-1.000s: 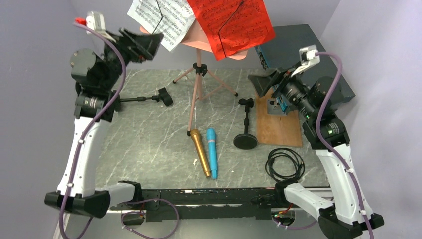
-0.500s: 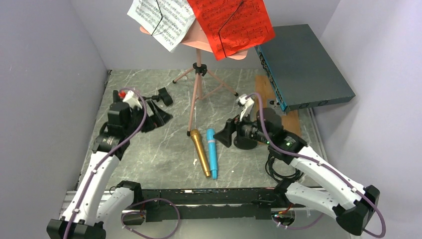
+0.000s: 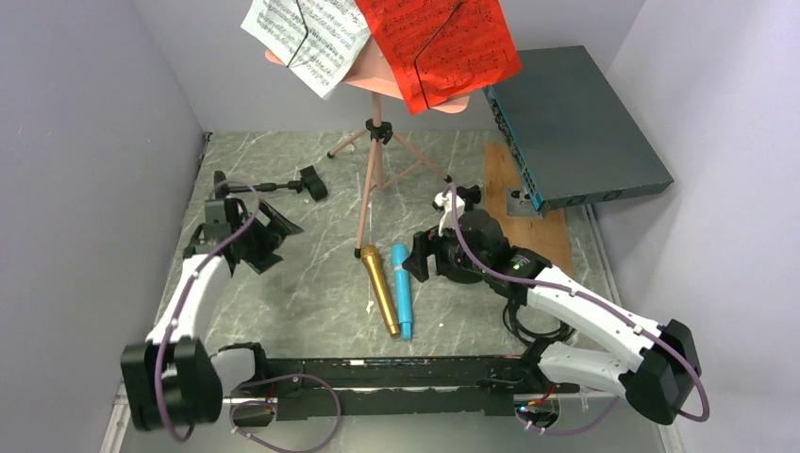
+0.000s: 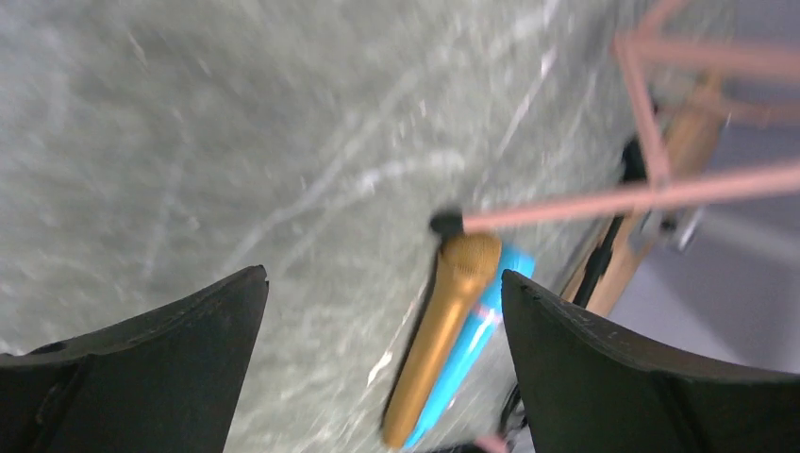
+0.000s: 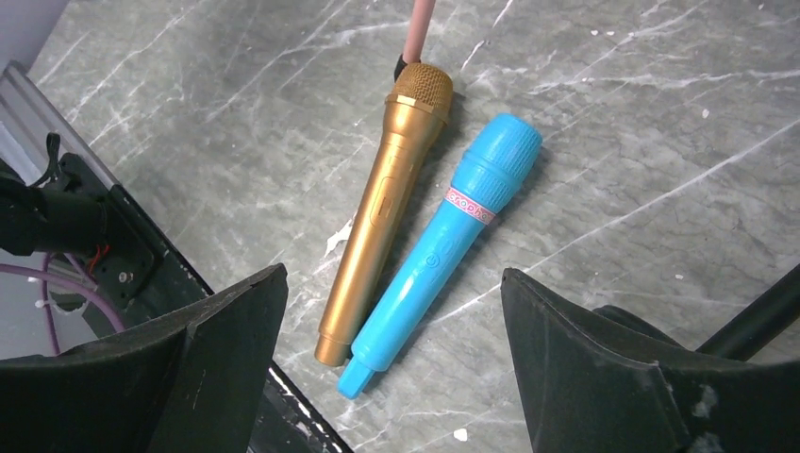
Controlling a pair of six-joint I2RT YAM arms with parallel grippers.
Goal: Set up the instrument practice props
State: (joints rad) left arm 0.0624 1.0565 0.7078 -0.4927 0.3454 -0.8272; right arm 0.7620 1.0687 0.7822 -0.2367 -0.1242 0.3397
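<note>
I should next move my left gripper outward and down, tilting toward the table, onto the black pole's body near its wall-side end, since the pole lies flat.
The gold microphone (image 3: 380, 288) and blue microphone (image 3: 403, 288) lie side by side on the marble table, just below a foot of the pink tripod music stand (image 3: 375, 160). Its desk carries a white page (image 3: 307, 33) and a red page (image 3: 439, 47). One black pole (image 3: 274, 186) lies flat at the back left. My left gripper (image 3: 278, 241) hangs open left of the microphones, facing them; the gold microphone (image 4: 443, 330) shows between its fingers. My right gripper (image 3: 418, 261) is open just right of the blue microphone (image 5: 443, 241). The other pole's base (image 3: 467, 272) is mostly hidden under that arm.
A large dark-teal box (image 3: 575, 123) sits at the back right, resting partly on a wooden board (image 3: 542, 241). A coiled black cable (image 3: 538, 316) lies near the right arm's base. Grey walls close in on the left, back and right.
Both arms have dropped from raised positions at the sides to low over the table. The left gripper came forward from the back and the right gripper swung in from the right, toward the microphones.
</note>
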